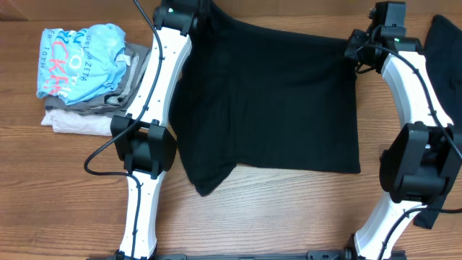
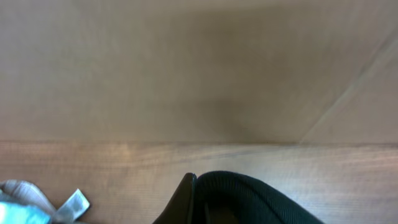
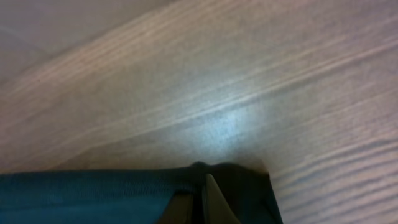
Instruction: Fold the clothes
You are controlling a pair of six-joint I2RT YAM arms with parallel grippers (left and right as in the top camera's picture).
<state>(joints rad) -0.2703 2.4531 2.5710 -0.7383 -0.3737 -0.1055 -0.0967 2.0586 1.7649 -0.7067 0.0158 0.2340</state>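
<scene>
My right gripper will move back and down next, onto the garment's flat part (image 1: pixel 351 103) near the hem, and let go, to fold the garment's far side over.
A black garment (image 1: pixel 274 101) lies spread across the middle of the table, folded over on itself. My left gripper (image 1: pixel 189 18) is shut on its far left corner; in the left wrist view the black cloth (image 2: pixel 249 199) bulges beside the closed fingers (image 2: pixel 194 186). My right gripper (image 1: pixel 355 49) is shut on the far right corner; in the right wrist view the fingertips (image 3: pixel 202 186) pinch the black hem (image 3: pixel 93 193). A second black garment (image 1: pixel 446 43) lies at the right edge, partly under the right arm.
A stack of folded clothes stands at the far left: a light-blue lettered shirt (image 1: pixel 83 61) on top of grey and beige garments (image 1: pixel 79 119). The wooden table (image 1: pixel 274 217) runs along the front. A cardboard wall (image 2: pixel 186 68) stands behind the table.
</scene>
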